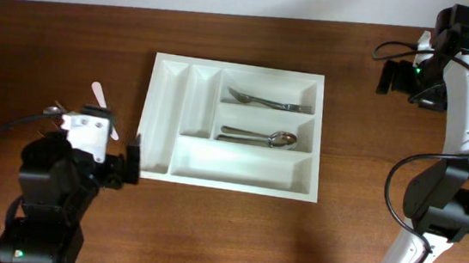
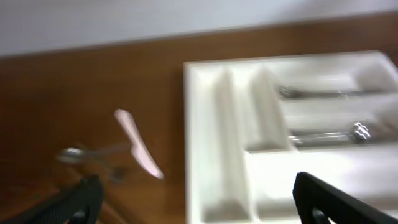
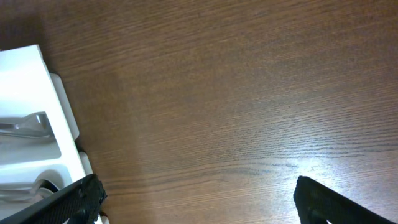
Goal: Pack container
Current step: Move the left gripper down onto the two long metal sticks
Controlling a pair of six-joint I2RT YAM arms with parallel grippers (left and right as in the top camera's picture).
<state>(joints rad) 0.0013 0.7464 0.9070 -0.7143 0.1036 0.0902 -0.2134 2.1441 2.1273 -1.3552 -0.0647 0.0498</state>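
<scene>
My left gripper swings to the left in the overhead view next. It then turns and lowers to the near part of the thin metal cutlery handle outside the container.
The white five-compartment container lies mid-table and also shows in the left wrist view and the right wrist view. A fork lies in its upper long compartment and a spoon in the middle one. A white plastic knife and a metal spoon lie on the table left of it, also in the left wrist view: knife, spoon. My left gripper is open and empty by the container's left end. My right gripper is open and empty over bare wood right of the container.
The dark wooden table runs to a pale wall edge at the back. The container's two narrow compartments and the long bottom one hold nothing. Both arm bases stand at the front corners.
</scene>
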